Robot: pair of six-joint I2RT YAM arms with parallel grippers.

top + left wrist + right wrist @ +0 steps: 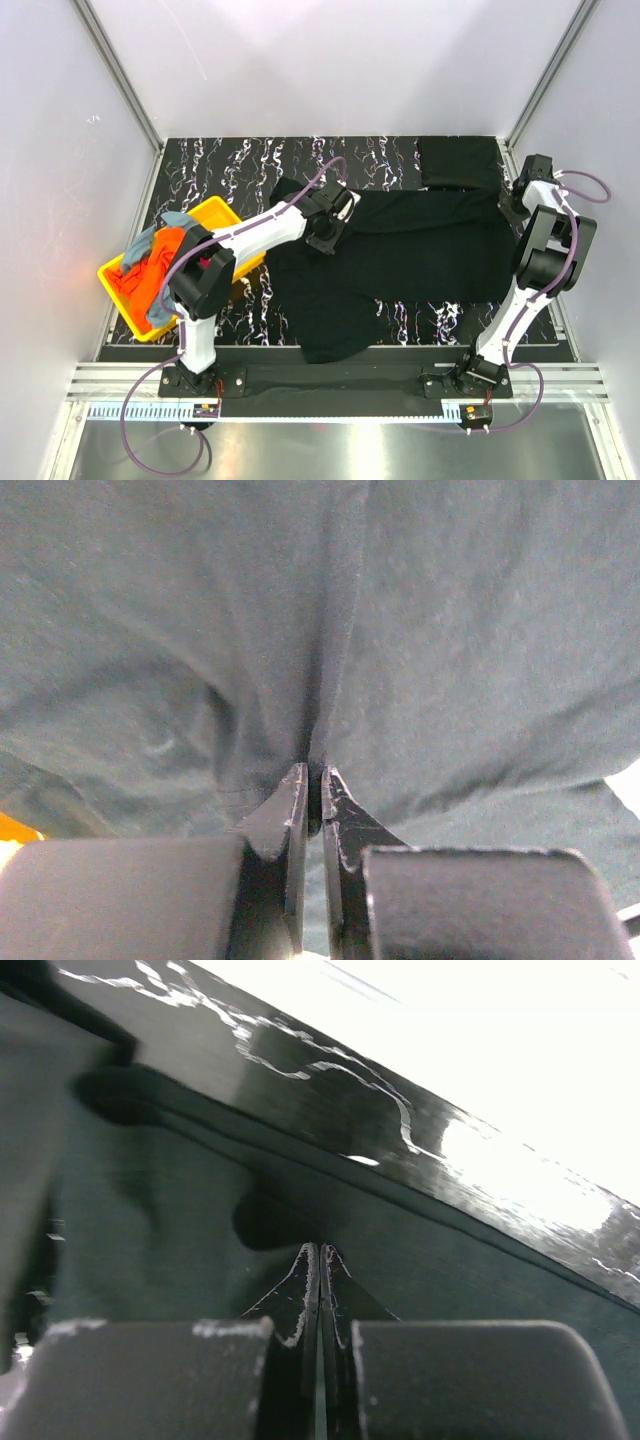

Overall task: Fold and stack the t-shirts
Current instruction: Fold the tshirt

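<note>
The shirt's raised fold already stretches over the shirt's body. I will next ease my left gripper slightly back and down onto the shirt point(150, 1220) below its fingers to release that fold.
A black t-shirt point(420, 250) lies spread across the middle of the marbled table, one part hanging toward the front edge. My left gripper point(324, 240) is shut on a raised fold of it near its left shoulder; in the left wrist view the jaws point(313, 775) pinch dark fabric point(450, 630). My right gripper point(508, 208) is at the shirt's right edge, shut with its tips point(320, 1250) pressed into the shirt point(150, 1220) just inside its hem. A folded black t-shirt point(458, 162) lies at the back right.
A yellow bin point(225, 212) at the left holds an orange t-shirt point(150, 282) and a blue-grey one point(150, 240), heaped loosely. The dark marbled table point(230, 165) is walled by white panels on three sides. The glossy table top shows past the hem point(330, 1070).
</note>
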